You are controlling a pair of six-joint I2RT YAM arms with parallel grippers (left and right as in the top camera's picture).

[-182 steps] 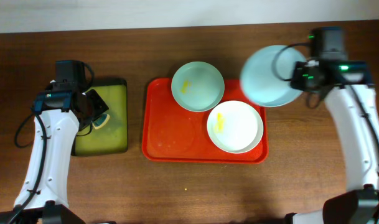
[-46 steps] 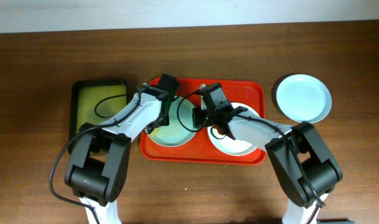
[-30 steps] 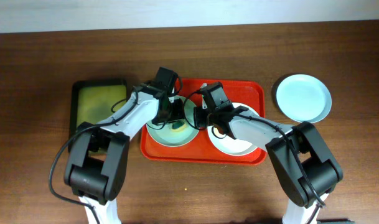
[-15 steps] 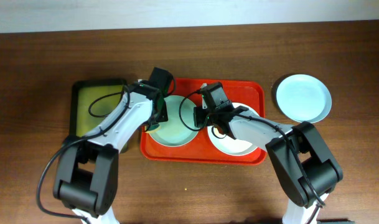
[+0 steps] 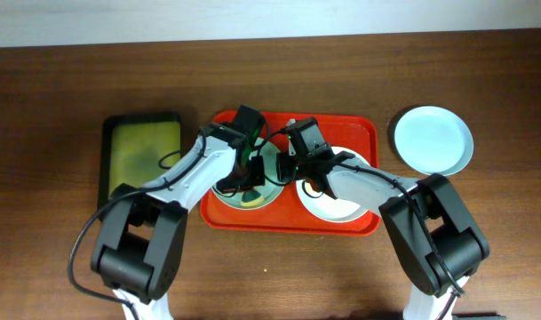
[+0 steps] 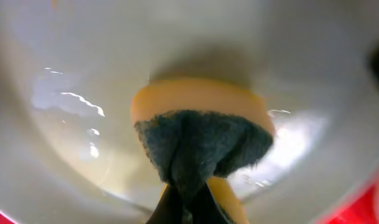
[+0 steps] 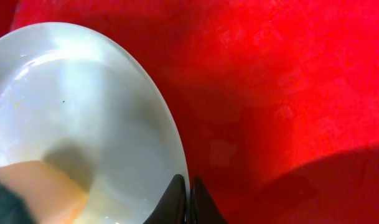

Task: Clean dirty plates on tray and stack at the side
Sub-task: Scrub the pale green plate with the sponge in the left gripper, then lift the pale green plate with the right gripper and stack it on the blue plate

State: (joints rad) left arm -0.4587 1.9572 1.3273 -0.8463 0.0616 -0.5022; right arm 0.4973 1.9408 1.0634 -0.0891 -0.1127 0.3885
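I should next lift my right gripper, move it to the right in the overhead view over the second mint-blue plate (image 5: 433,140), lower it and let go of the rim of the plate.
A pale mint-blue plate (image 5: 230,194) lies on the left half of the red tray (image 5: 359,129). My left gripper (image 5: 250,182) is shut on a yellow sponge (image 5: 252,199) with a dark scrub face and presses it onto this plate. In the left wrist view the sponge (image 6: 198,134) sits on the wet plate (image 6: 83,74) above the jaws (image 6: 186,208). My right gripper (image 5: 282,169) is shut on the plate's right rim (image 7: 83,112), its jaws (image 7: 188,199) over the tray (image 7: 289,93). A white plate (image 5: 332,209) lies on the tray under my right arm. A second mint-blue plate (image 5: 433,140) lies on the table at the right.
A smaller black-rimmed yellow-green tray (image 5: 141,156) lies on the table left of the red tray. Both arms reach over the red tray. The table's far edge runs along the top of the overhead view.
My left gripper has swept the sponge from the plate's left side to its middle. My right gripper has come down and taken hold of the rim. The second mint-blue plate has been set down on the table.
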